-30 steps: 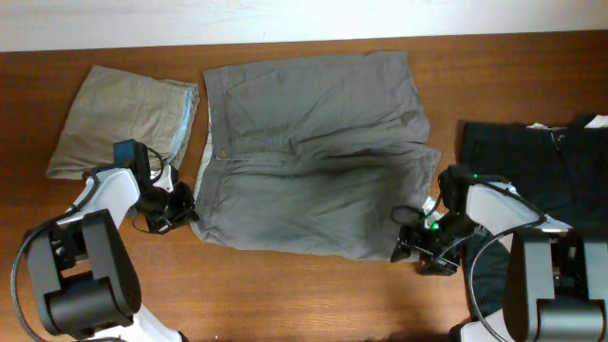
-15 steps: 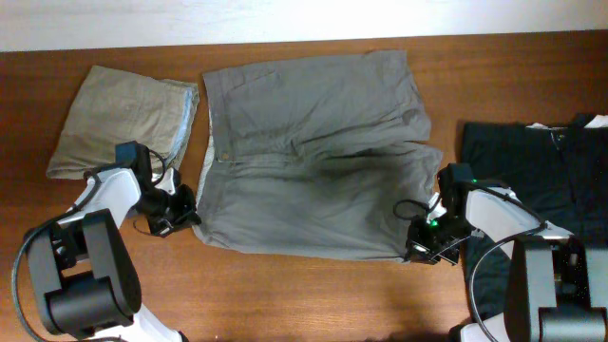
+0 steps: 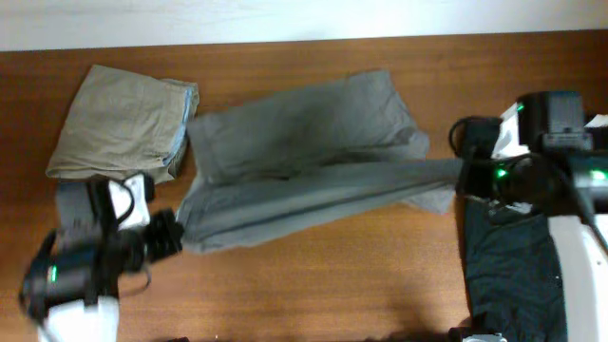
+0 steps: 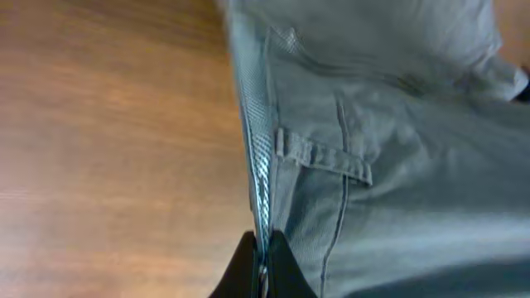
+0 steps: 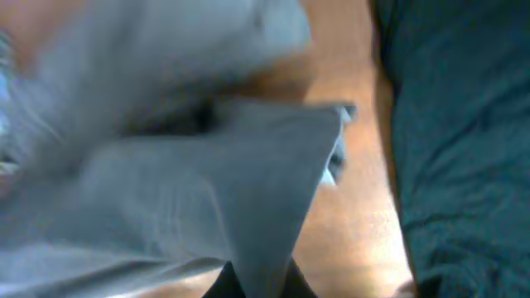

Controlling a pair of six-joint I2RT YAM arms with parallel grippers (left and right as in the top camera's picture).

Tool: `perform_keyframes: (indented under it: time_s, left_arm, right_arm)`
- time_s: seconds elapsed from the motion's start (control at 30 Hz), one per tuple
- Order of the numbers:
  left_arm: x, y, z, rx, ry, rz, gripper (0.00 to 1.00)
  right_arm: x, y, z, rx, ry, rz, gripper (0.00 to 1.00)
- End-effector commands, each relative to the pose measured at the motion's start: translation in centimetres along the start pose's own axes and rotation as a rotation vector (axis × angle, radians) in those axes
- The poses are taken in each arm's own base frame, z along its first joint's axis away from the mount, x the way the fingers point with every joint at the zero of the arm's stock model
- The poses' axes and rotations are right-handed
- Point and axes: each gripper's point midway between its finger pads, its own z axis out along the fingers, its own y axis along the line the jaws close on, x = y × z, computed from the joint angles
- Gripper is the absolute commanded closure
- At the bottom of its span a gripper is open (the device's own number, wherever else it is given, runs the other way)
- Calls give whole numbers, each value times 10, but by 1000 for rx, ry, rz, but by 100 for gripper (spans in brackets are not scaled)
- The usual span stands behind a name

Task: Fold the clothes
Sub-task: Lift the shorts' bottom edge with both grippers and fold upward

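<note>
The left gripper carries the waistband edge outward next, lowers it over the grey shorts' far part and lets go, since that part lies flat outward and below.
The grey shorts hang stretched between my two grippers, their near edge lifted off the table while the far part still rests on it. My left gripper is shut on the waistband edge at the left. In the left wrist view a belt loop shows just above my black fingertips. My right gripper is shut on the grey hem at the right. The right wrist view shows the cloth running taut into the jaws.
Folded khaki-beige shorts lie at the back left. A black garment lies on the right side, under my right arm. Bare wooden table stretches in front of the grey shorts.
Both arms have risen, lifting the near edge of the grey shorts and drawing it taut. The right gripper has shut on the hem.
</note>
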Motion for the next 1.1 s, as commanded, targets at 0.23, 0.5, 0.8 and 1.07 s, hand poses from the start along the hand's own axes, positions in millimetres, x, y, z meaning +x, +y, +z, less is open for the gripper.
perform_keyframes:
  time_s: [0.23,0.5,0.8,1.07]
  left_arm:
    - [-27,52,49,-222,119,-48,100]
    - [-52,89,149,-265,233,-75,99]
    - [-76,106,155,-349,138,-46,65]
    - [-81,64,165,-99,127,-53,45]
  right_arm:
    - [-85,-8,79,105,-43,39,96]
    - [-158,36,217,-162,-88,-25,96]
    - [-167,42,257,-193,-103,-44,95]
    - [-161,55,254,-274,-77,-94,33]
